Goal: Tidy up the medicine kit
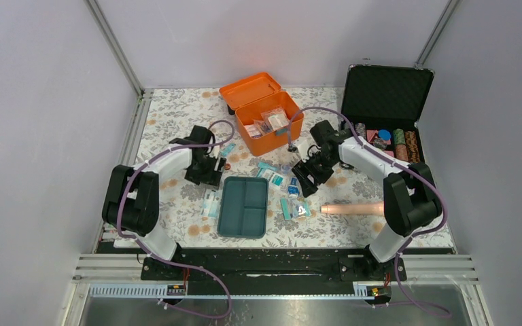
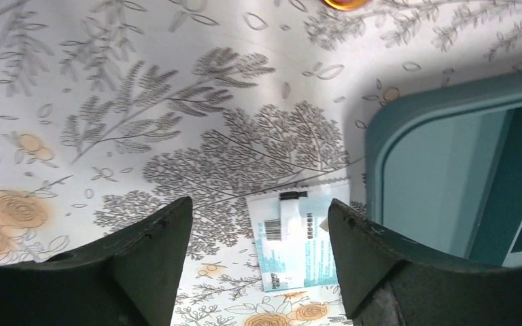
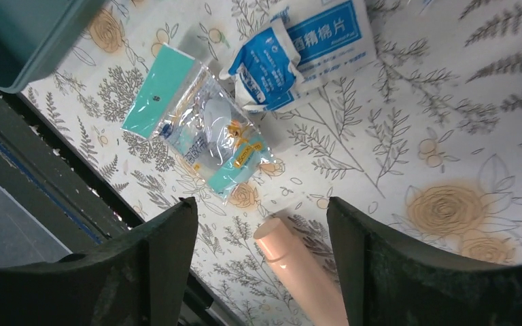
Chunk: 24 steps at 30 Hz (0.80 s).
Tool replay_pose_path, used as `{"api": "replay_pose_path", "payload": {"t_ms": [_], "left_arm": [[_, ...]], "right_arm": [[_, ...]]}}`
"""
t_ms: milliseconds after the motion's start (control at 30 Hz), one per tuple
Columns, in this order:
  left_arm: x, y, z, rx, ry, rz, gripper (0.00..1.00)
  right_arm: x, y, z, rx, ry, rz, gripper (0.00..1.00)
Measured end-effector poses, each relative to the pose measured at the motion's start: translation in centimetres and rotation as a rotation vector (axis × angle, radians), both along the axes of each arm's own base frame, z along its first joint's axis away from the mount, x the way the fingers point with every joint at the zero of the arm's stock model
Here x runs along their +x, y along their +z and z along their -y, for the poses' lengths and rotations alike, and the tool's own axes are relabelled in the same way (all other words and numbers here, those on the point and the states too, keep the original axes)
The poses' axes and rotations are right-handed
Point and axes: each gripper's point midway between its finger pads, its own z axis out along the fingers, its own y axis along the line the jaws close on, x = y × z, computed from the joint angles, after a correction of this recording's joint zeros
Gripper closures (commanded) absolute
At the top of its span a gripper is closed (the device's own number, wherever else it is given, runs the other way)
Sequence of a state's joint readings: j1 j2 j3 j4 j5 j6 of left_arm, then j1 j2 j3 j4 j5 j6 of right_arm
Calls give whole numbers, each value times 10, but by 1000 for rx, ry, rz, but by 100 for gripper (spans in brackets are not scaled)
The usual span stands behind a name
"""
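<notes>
The clear teal packet's printed end, away from the tray, is closest to my open fingers, so my right gripper will go down to that end of the packet next.
The orange medicine kit box stands open at the back, with packets inside. Its teal three-compartment tray lies on the flowered cloth in front. My left gripper hangs open just left of the tray's far corner. In the left wrist view, the left gripper is open above a white-and-teal packet lying flat beside the tray's rim. My right gripper hovers open over loose packets. The right gripper holds nothing; a clear teal packet and blue-white packets lie below.
A pink tube lies on the cloth right of the tray, and the pink tube shows under the right fingers. The black case of poker chips stands open at the back right. More packets lie left of the tray.
</notes>
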State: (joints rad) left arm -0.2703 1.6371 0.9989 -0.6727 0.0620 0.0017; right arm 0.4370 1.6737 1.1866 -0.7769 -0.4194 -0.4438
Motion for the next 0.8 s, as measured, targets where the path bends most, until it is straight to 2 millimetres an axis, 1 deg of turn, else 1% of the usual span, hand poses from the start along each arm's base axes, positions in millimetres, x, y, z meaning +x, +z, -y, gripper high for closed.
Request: {"api": "replay_pose_path", "payload": {"t_ms": [33,100,200,333,433,500,600,667,700,733,800], "left_arm": [[3,2,-3,-2,17,5,27],[9,6,-8,-5,47,15,27],[20,14,-19,-5,93,34,27],[40,31,-34,-10,155,84,27],[52,41,-45,-11,189,115,27],[55,43,-49,-9,201,124,27],[53,45,-50,-6,205,126,26],[54,48,-51,-6,206,136,26],[54,50,-52,-7,207,141,26],[54,52,-52,-8,206,147,26],[54,54,-52,-8,207,154,26]], "right_arm": [[-4,-3,0,-7,-13,-18,24],[-9,-8,1,-25,-39,-45,28],[-7,-15,0,-35,-72,-65,34],[-6,-28,-1,-55,-108,-100,44],[-6,-37,-3,-63,-116,-121,44],[-7,-43,-4,-69,-116,-136,47],[-11,-53,-5,-86,-109,-164,50],[-14,-56,-8,-88,-105,-185,52],[-14,-56,-8,-87,-103,-186,55],[-14,-56,-10,-87,-102,-189,60],[-14,-57,-11,-84,-97,-193,74]]}}
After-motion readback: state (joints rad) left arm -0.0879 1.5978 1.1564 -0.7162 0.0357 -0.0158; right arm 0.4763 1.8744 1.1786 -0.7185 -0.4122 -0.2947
